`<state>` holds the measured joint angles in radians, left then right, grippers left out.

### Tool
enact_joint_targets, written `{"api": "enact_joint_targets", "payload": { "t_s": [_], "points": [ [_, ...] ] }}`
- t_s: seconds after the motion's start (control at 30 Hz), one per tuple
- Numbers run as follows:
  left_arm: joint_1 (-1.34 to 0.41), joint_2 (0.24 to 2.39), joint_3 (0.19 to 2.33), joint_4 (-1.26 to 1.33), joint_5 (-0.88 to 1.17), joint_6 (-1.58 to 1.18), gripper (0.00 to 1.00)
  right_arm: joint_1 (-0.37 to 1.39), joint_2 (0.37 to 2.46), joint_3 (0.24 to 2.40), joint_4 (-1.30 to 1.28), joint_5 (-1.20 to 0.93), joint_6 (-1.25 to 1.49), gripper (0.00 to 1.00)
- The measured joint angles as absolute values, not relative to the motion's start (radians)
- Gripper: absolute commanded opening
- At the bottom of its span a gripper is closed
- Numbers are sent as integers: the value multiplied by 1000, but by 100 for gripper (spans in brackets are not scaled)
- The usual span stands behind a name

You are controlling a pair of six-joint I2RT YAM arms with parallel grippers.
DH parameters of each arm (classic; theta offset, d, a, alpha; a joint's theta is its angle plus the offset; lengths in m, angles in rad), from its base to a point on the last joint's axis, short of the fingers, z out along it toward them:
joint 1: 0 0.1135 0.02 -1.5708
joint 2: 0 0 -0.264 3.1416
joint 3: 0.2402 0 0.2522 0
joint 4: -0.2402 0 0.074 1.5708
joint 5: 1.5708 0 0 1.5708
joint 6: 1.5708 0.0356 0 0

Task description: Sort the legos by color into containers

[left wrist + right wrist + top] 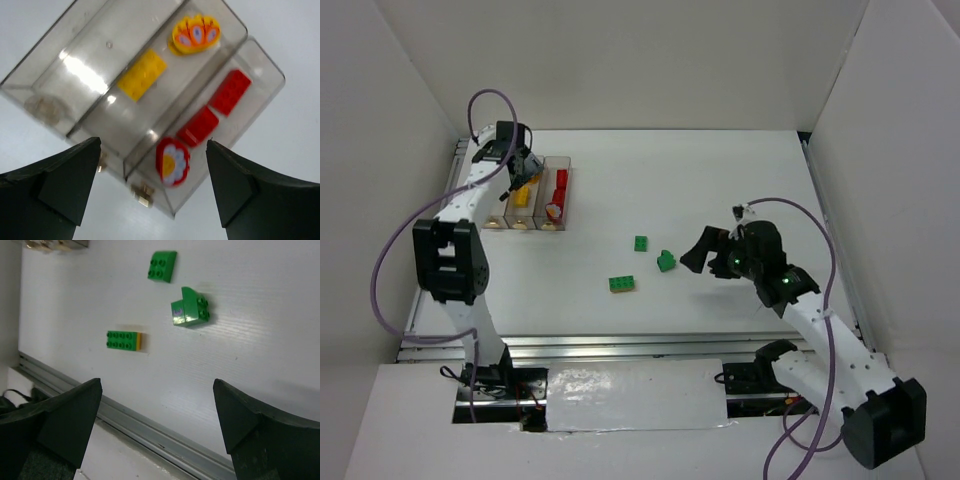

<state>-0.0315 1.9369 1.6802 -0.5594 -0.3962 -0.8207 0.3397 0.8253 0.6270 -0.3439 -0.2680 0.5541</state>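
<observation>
Next, the right gripper goes left in the top view over the long green lego (pixel 621 284) (pixel 123 340). It then turns and lowers astride the lego's long sides, since the lego lies crosswise below.
The three joined clear containers (pixel 567 200) stand at the far left. In the left wrist view (pixel 90 75) the middle bin holds a yellow brick (pixel 141 74) and a yellow-orange rounded piece (pixel 196 34). The right bin holds two red bricks (pixel 229 91) (pixel 198 125) and a red rounded flower piece (pixel 172 161). The left bin shows no brick. My left gripper (pixel 523 165) (pixel 152 187) is open and empty above the bins. Three green legos lie mid-table: a square one (pixel 640 243) (pixel 162 266), a stepped one (pixel 666 261) (pixel 190 311), and a long one (pixel 622 284) (pixel 123 340). My right gripper (pixel 698 252) (pixel 157 432) is open and empty, just right of the stepped one.
A metal rail (pixel 150 427) runs along the table's near edge, below the right gripper. White walls enclose the table on the left, back and right. The left arm's cable (pixel 390 260) loops at the left side.
</observation>
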Motion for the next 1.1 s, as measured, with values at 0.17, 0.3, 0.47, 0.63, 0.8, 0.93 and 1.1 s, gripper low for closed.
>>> {"api": "enact_joint_targets", "payload": {
  "t_s": [0.17, 0.3, 0.47, 0.63, 0.8, 0.93, 1.1],
  "points": [
    [-169, 1512, 1348, -488, -413, -778, 100, 570, 1032, 698, -360, -134, 555, 100],
    [-259, 1163, 1184, -446, -370, -724, 100, 714, 1247, 829, -360, -11, 561, 100],
    [-261, 902, 1071, -476, -297, -641, 99, 810, 1483, 986, -359, 106, 565, 100],
    [-264, 777, 992, -540, -176, -519, 100, 878, 1653, 1064, -320, 51, 413, 100],
    [-265, 678, 873, -576, -83, -435, 99, 891, 1668, 1069, -319, -128, 181, 100],
    [-265, 642, 829, -577, -22, -395, 100, 896, 1695, 1126, -346, -189, 13, 99],
    [-265, 630, 818, -556, 48, -367, 100, 899, 1811, 1249, -385, -185, -145, 97]
  ]
}}
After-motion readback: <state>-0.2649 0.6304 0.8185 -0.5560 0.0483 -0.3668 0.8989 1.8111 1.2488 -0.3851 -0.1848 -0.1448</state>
